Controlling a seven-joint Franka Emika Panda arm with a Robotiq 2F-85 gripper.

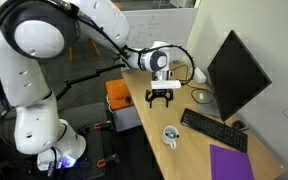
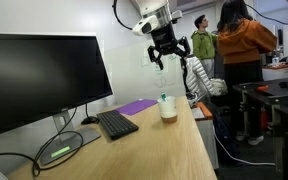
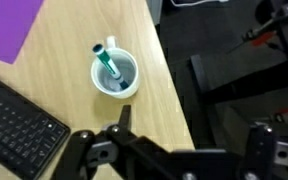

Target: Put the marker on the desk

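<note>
My gripper is open and should move down and across first to get to the mug, and its fingers should pass on either side of the marker.
A white mug stands on the pale tan desk near its edge, and a teal-green marker stands inside it. The mug also shows in both exterior views, with the marker tip sticking out of it. My gripper hangs well above the desk, up and to one side of the mug. It is open and empty in both exterior views and the wrist view.
A black keyboard, a purple mat and a monitor stand on the desk. A small orange-topped cabinet stands beside the desk. People stand beyond the desk's far end.
</note>
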